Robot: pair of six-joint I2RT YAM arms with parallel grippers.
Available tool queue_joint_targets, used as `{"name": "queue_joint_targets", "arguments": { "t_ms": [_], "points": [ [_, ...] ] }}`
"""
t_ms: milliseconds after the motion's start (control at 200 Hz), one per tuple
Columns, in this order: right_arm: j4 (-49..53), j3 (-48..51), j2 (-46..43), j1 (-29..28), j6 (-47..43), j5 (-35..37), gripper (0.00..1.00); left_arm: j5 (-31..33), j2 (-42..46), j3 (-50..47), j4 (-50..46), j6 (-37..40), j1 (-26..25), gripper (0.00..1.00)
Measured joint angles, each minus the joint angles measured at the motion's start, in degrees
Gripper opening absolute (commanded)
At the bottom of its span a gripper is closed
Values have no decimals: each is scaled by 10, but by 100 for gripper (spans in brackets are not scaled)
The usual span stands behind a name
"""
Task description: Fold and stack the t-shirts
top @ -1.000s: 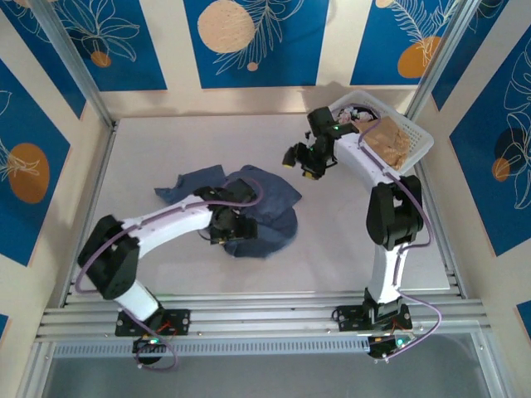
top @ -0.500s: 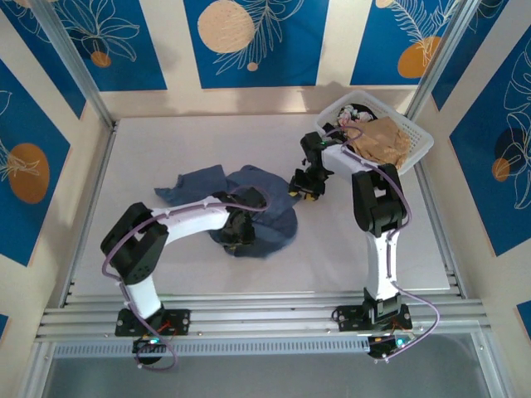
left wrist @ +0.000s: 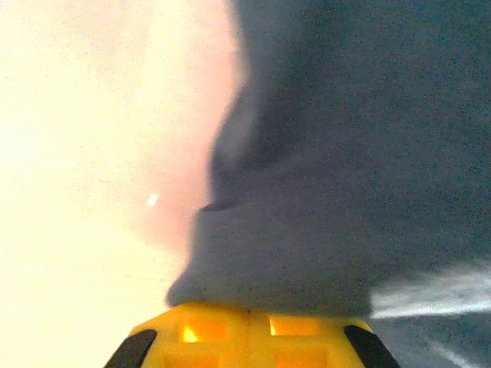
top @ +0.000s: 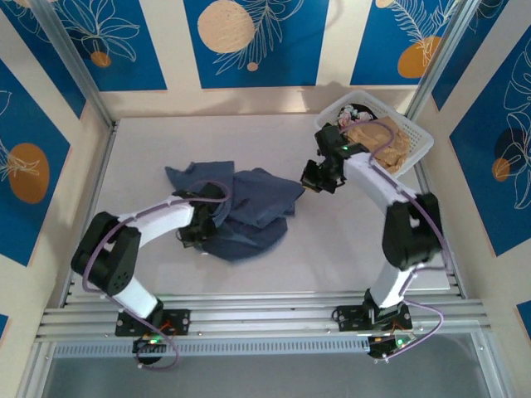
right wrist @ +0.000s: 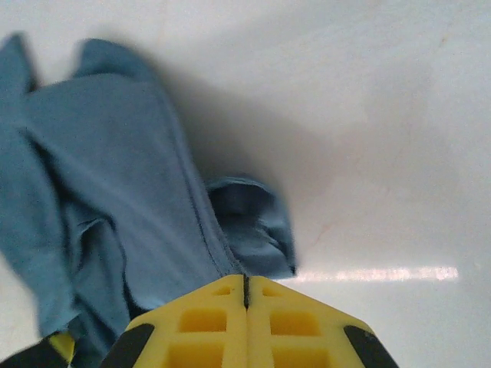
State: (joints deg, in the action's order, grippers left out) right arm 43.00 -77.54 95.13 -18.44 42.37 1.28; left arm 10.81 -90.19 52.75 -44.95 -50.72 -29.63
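Observation:
The left gripper will next bring its pinched cloth across the table toward the shirt's near bulging edge (top: 237,246) and let go of it there, since the shirt lies crumpled in folds.
A dusty slate-blue t-shirt (top: 241,211) lies crumpled in the middle of the white table (top: 348,240). My left gripper (top: 196,231) sits at the shirt's lower left edge, shut on the cloth. In the left wrist view the yellow fingers (left wrist: 257,310) are closed, with the dark t-shirt fabric (left wrist: 345,169) bunched right over their tip. My right gripper (top: 313,179) is at the shirt's right corner. In the right wrist view its jaws (right wrist: 245,277) are pressed together on a seam of the t-shirt (right wrist: 115,176).
A white lattice basket (top: 415,133) stands at the back right corner with a tan garment (top: 383,141) in it. Metal frame posts and patterned walls close in the table's sides. Bare table lies to the right and in front of the shirt.
Both grippers have shut on the shirt. The left gripper slid left along the lower edge. The right gripper came down from near the basket to the right corner, which now stretches outward.

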Motion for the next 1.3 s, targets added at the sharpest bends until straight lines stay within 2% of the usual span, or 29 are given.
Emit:
{"name": "queue_joint_targets", "arguments": {
  "t_ms": [215,350,520,605,655,730,800,960,1105,1225,1265,1295],
  "points": [
    [25,60,-176,-12,75,-8,0,31,52,2,-32,69,52,0],
    [31,50,-251,-34,114,-8,0,51,72,17,-51,109,104,0],
    [15,-41,-221,-30,136,-8,0,45,56,63,-50,143,150,0],
    [10,-104,-165,-22,143,-12,0,-6,50,74,-22,149,150,19],
    [5,-134,-127,-18,146,-13,0,-43,50,74,-3,154,139,35],
    [9,-163,-78,-11,151,-15,0,-92,50,74,23,159,92,58],
    [14,-172,-44,-3,154,-16,0,-132,49,76,39,154,28,69],
    [33,-172,-8,16,157,-17,0,-186,39,64,66,133,-80,73],
    [40,-173,-4,32,157,-22,0,-193,-5,59,53,120,-113,74],
    [42,-173,-4,42,155,-30,0,-170,-61,61,29,111,-138,75],
    [42,-173,-4,43,155,-32,0,-159,-73,61,24,105,-144,72],
    [43,-173,-4,45,153,-33,0,-151,-80,61,23,102,-147,65]
  ]
}}
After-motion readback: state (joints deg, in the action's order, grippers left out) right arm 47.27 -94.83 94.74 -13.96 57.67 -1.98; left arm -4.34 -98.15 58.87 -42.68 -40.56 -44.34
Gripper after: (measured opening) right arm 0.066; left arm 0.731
